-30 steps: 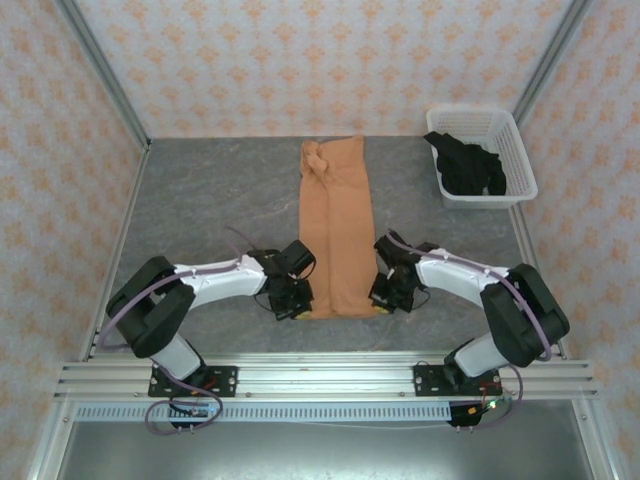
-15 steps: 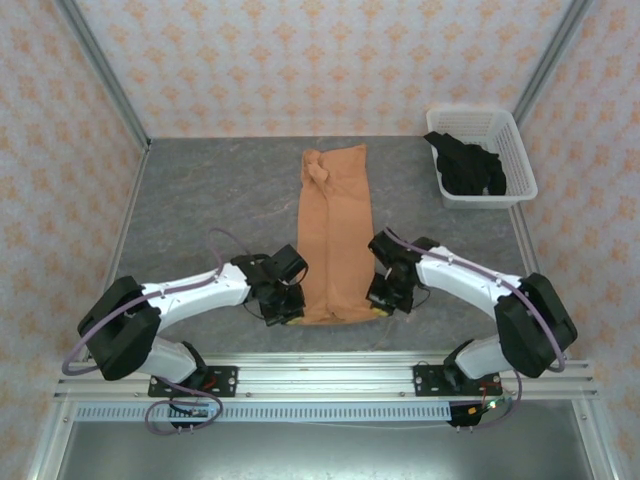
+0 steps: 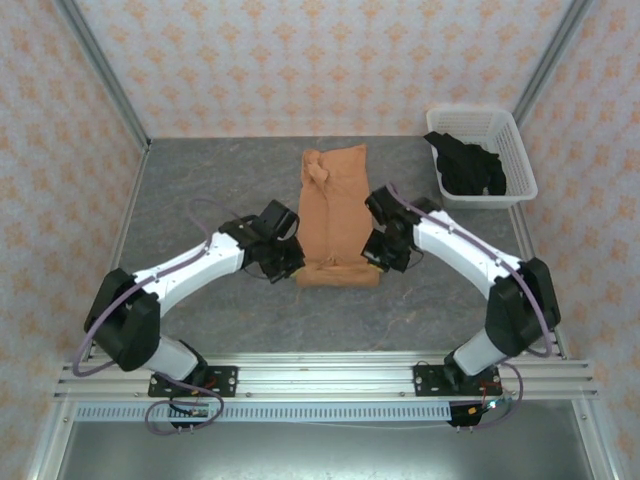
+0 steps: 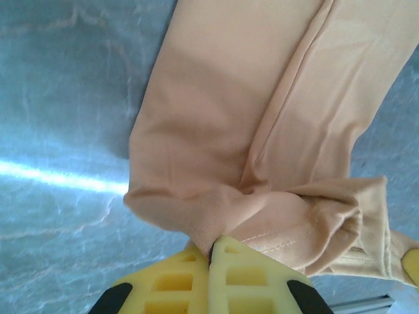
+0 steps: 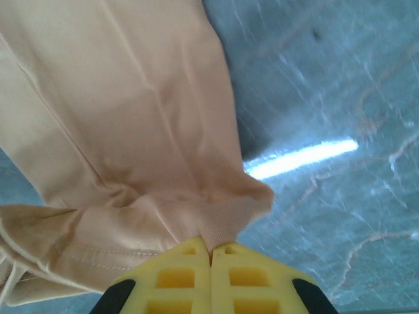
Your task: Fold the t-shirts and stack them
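Observation:
My left gripper carries the orange t-shirt's near corner outward next and down onto the orange t-shirt's middle point(image 3: 309, 211) point(image 4: 190, 42) to release it, as the orange t-shirt still lies long.
The orange t-shirt point(image 3: 335, 205) lies as a long narrow strip on the grey table, its near end lifted and rolled back over itself. My left gripper point(image 3: 290, 268) is shut on the near left corner of the orange t-shirt point(image 4: 216, 163), cloth pinched between the yellow fingers point(image 4: 177, 281). On the near right corner of the orange t-shirt point(image 5: 131, 131) my right gripper point(image 3: 378, 260) is shut, yellow fingers point(image 5: 252, 278) tight together. The black t-shirt point(image 3: 467, 165) is bunched inside the white basket point(image 3: 517, 140) at the back right.
Patterned walls and metal rails point(image 3: 100, 65) bound the grey table point(image 3: 200, 190) on three sides. An aluminium frame point(image 3: 320, 375) runs along the near edge by the arm bases.
Both grippers have moved away from the near edge toward the back, carrying the shirt's near end with them. The shirt's bottom hem now folds up over its middle.

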Robot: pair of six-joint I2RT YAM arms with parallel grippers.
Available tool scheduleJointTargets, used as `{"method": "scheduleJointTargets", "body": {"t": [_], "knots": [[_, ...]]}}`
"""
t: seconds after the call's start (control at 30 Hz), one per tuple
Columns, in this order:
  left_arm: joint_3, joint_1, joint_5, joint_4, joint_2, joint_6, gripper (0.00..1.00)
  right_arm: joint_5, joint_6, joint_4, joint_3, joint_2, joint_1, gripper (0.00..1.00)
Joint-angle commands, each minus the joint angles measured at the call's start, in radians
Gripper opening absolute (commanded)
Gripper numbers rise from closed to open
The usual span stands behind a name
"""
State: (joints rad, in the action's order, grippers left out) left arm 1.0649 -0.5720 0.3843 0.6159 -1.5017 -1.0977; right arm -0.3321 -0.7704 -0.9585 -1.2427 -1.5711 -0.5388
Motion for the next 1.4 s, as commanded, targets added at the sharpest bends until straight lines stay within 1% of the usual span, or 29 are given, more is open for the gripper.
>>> {"method": "scheduleJointTargets", "body": {"t": [0.0,0.1,0.27,0.5,0.57,0.77,0.8,0.83,0.9,0.93,0.97,1.0,1.03,1.1,1.2,1.23,1.3,1.37], "knots": [[0.08,0.051,-0.015,0.036,-0.063,0.05,0.0,0.07,0.071,-0.058,-0.126,-0.082,0.029,0.0],[0.157,0.102,-0.02,0.047,-0.131,0.081,0.0,0.074,0.111,-0.074,-0.248,-0.182,0.056,0.0],[0.305,0.165,0.016,0.042,-0.275,0.13,0.0,0.083,0.152,-0.094,-0.429,-0.344,0.096,0.0],[0.546,0.207,0.032,0.069,-0.494,0.184,0.0,0.099,0.161,-0.095,-0.618,-0.533,0.137,0.0],[0.624,0.213,0.023,0.114,-0.551,0.21,0.0,0.105,0.157,-0.097,-0.662,-0.574,0.146,0.0],[0.744,0.234,0.006,0.2,-0.665,0.248,0.0,0.087,0.143,-0.095,-0.751,-0.682,0.161,0.0],[0.748,0.237,0.002,0.204,-0.672,0.25,0.03,0.09,0.142,-0.096,-0.762,-0.696,0.163,0.0],[0.747,0.243,0.002,0.198,-0.678,0.25,0.08,0.094,0.141,-0.097,-0.776,-0.708,0.167,0.02],[0.747,0.252,0.0,0.185,-0.683,0.246,0.17,0.092,0.143,-0.085,-0.789,-0.721,0.175,0.12],[0.75,0.257,-0.012,0.184,-0.679,0.249,0.24,0.093,0.145,-0.079,-0.795,-0.725,0.181,0.19],[0.753,0.259,-0.034,0.189,-0.671,0.252,0.3,0.095,0.146,-0.078,-0.805,-0.727,0.188,0.28],[0.753,0.261,-0.053,0.187,-0.66,0.252,0.37,0.095,0.15,-0.077,-0.814,-0.726,0.193,0.33],[0.748,0.261,-0.078,0.184,-0.641,0.252,0.41,0.097,0.156,-0.077,-0.824,-0.723,0.201,0.38],[0.72,0.259,-0.12,0.175,-0.586,0.247,0.43,0.108,0.168,-0.069,-0.827,-0.7,0.214,0.44],[0.588,0.256,-0.159,0.124,-0.46,0.219,0.44,0.137,0.183,-0.035,-0.774,-0.626,0.219,0.46],[0.533,0.255,-0.152,0.103,-0.418,0.204,0.44,0.142,0.18,-0.016,-0.737,-0.591,0.219,0.47],[0.415,0.249,-0.114,0.046,-0.338,0.175,0.41,0.139,0.162,0.039,-0.629,-0.515,0.219,0.47],[0.297,0.238,-0.041,-0.033,-0.289,0.13,0.34,0.117,0.133,0.111,-0.489,-0.43,0.219,0.4]]}}
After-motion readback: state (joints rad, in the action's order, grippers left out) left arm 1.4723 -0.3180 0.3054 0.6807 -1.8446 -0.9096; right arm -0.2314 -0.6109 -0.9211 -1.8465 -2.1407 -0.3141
